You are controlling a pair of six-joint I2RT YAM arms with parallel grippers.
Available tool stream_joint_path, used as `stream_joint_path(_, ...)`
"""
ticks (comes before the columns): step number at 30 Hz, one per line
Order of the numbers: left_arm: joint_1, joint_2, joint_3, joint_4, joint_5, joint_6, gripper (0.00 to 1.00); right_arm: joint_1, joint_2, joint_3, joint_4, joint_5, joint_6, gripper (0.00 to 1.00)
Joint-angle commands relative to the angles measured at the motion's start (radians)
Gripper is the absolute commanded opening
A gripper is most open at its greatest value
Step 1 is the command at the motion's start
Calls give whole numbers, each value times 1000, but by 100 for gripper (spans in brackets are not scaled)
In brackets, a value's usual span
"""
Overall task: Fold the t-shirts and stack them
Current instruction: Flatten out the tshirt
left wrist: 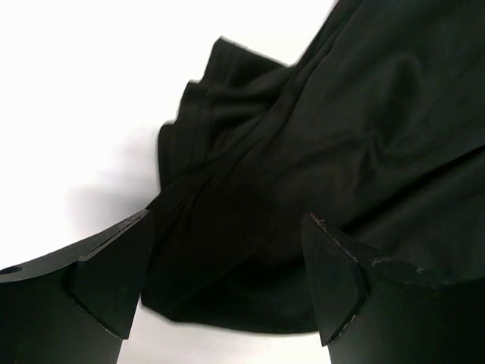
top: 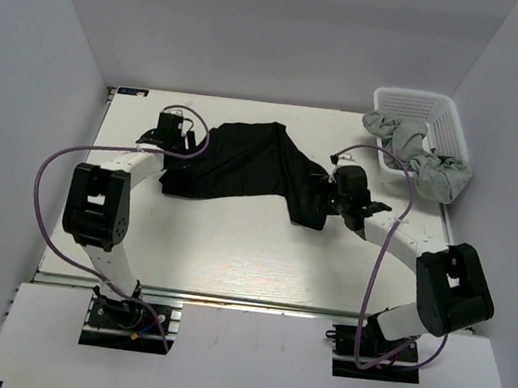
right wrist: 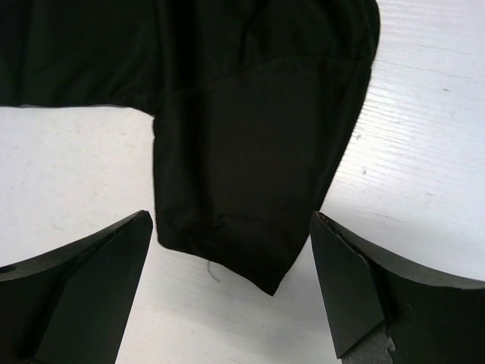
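My right gripper should next go down onto the edge of the black sleeve that faces the basket, near the hem, and close, because the sleeve lies flat between its fingers.
The black t-shirt (top: pixel 244 162) lies crumpled and partly spread on the middle of the white table. My left gripper (top: pixel 188 146) is open at the shirt's left edge; in the left wrist view (left wrist: pixel 226 227) bunched black fabric (left wrist: pixel 326 136) lies between and beyond the fingers (left wrist: pixel 114 273). My right gripper (top: pixel 326 194) is open at the shirt's right end; in the right wrist view (right wrist: pixel 229 227) a black sleeve (right wrist: pixel 242 167) lies flat between the fingers (right wrist: pixel 348 280), not gripped. Light grey t-shirts (top: pixel 422 161) hang bunched over the basket's front rim.
The white lattice basket (top: pixel 429 110) stands at the back right corner. White walls close in the table on three sides. Purple cables loop off both arms. Bare table (top: pixel 234 247) lies in front of the black shirt.
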Motion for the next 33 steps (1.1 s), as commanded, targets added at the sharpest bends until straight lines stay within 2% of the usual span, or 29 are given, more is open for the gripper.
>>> stream_joint_path(1,4,19,58,32,62,25,88,-7,16,8,-6,58,-27,90)
stream_joint_path(8,4,119,101,46,142,52,76,-9,106,48,-21,17,-19,89)
stream_joint_path(10,4,139,128,25,142,62,69,-12,122,55,-17,-3,-16,87)
stream_joint_path(11,4,139,128,25,133,62,60,-11,134,60,-14,-5,-13,87)
stream_joint_path(14,4,154,141,14,124,62,59,-9,154,65,-17,-3,-19,86)
stream_joint_path(17,4,163,150,14,122,62,49,-9,178,65,-15,-3,-13,85)
stream_joint_path(18,4,163,159,14,122,62,29,-12,186,66,-17,-8,-13,82)
stream_joint_path(21,4,163,168,14,131,62,0,-10,208,75,-17,-15,-13,72)
stream_joint_path(22,4,163,168,14,131,62,0,-9,212,74,-17,-15,-8,63)
stream_joint_path(25,4,118,154,35,140,62,0,-10,231,84,-18,-17,-5,48)
stream_joint_path(26,4,99,135,46,150,62,0,-9,237,87,-20,-14,-4,30)
stream_joint_path(28,4,35,113,81,163,62,0,-7,238,95,-21,-5,-2,6)
stream_joint_path(29,4,12,102,91,163,62,0,-7,229,95,-23,14,1,0)
stream_joint_path(33,-5,-100,70,112,154,72,0,-7,151,89,-17,87,-11,0)
